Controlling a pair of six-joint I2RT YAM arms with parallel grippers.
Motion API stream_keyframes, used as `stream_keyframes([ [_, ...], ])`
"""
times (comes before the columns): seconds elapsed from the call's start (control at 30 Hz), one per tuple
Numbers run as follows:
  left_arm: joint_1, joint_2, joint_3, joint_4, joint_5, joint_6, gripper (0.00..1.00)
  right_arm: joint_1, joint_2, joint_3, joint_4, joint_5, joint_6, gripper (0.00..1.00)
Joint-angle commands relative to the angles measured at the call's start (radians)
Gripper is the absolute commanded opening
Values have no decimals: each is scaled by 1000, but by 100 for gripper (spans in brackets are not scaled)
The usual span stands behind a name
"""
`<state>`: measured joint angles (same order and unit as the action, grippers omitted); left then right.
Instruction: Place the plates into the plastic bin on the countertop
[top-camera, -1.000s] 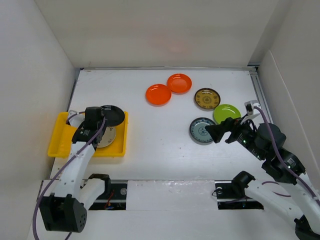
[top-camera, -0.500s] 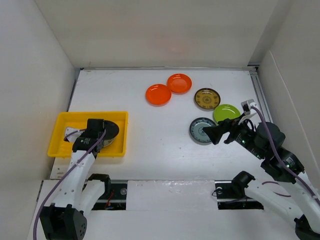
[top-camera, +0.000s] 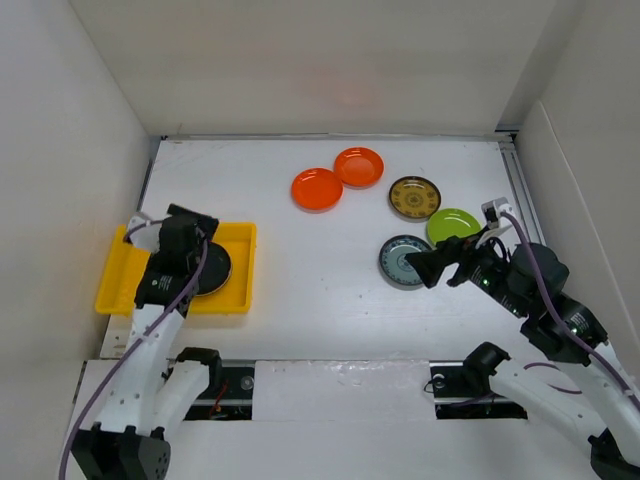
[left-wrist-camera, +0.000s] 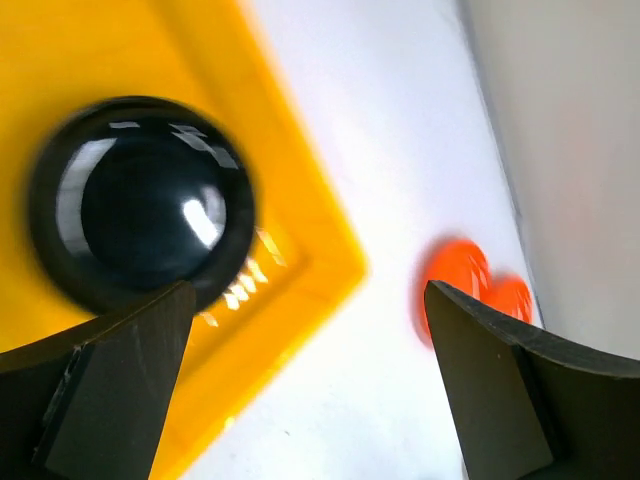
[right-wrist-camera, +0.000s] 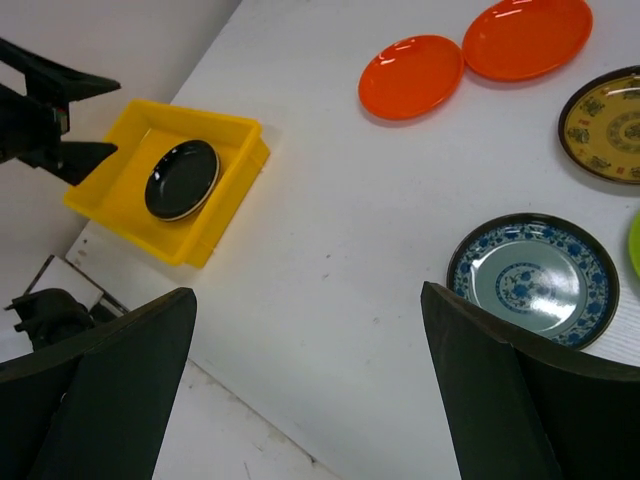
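Note:
Bare surface leaves the blue patterned plate's bin-facing rim (top-camera: 382, 261) open. My left gripper will go across to the right in the top view next, then down onto it.
The black plate (top-camera: 212, 268) lies flat in the yellow plastic bin (top-camera: 120, 292) at the left of the countertop (top-camera: 300, 290), with a pale rim showing under it. My left gripper (top-camera: 196, 228) hovers open above it, empty; its wrist view shows the black plate (left-wrist-camera: 145, 205) and the bin's corner (left-wrist-camera: 320, 245). On the right lie two orange plates (top-camera: 316, 188) (top-camera: 358, 166), a gold-patterned plate (top-camera: 414, 197), a lime green plate (top-camera: 452, 226) and a blue patterned plate (top-camera: 402, 260). My right gripper (top-camera: 425, 268) hangs open beside the blue patterned plate (right-wrist-camera: 532, 280), holding nothing.
White walls (top-camera: 70, 150) enclose the countertop on the left, back and right. A metal-edged strip (top-camera: 340, 385) with both arm bases runs along the near edge. Bare white surface (right-wrist-camera: 330, 250) lies between the bin (right-wrist-camera: 225, 205) and the plates.
My left gripper opened and let go of the black plate, which now rests in the bin, then lifted away. The right arm has stayed still.

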<state>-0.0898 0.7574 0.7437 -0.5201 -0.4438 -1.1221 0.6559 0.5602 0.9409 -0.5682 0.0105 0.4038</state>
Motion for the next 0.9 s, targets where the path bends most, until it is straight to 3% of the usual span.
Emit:
stream_keyframes([
  [0.0, -80, 166, 49, 343, 248, 249, 100, 2, -16, 42, 44, 60, -5, 100],
  [0.13, -544, 484, 181, 462, 186, 274, 100, 2, -16, 84, 5, 132, 4, 100],
  [0.27, -703, 767, 322, 569, 257, 300, 100, 2, -16, 114, -35, 157, 13, 100],
  [0.47, -735, 1055, 433, 735, 438, 309, 100, 2, -26, 134, -56, 157, 33, 100],
  [0.67, -745, 1206, 505, 809, 579, 309, 96, 2, -36, 134, -65, 167, 33, 100],
  [0.77, -745, 1273, 525, 834, 619, 291, 85, 2, -36, 113, -55, 167, 43, 100],
  [0.87, -745, 1309, 525, 835, 619, 269, 58, 2, -36, 93, -35, 167, 52, 100],
])
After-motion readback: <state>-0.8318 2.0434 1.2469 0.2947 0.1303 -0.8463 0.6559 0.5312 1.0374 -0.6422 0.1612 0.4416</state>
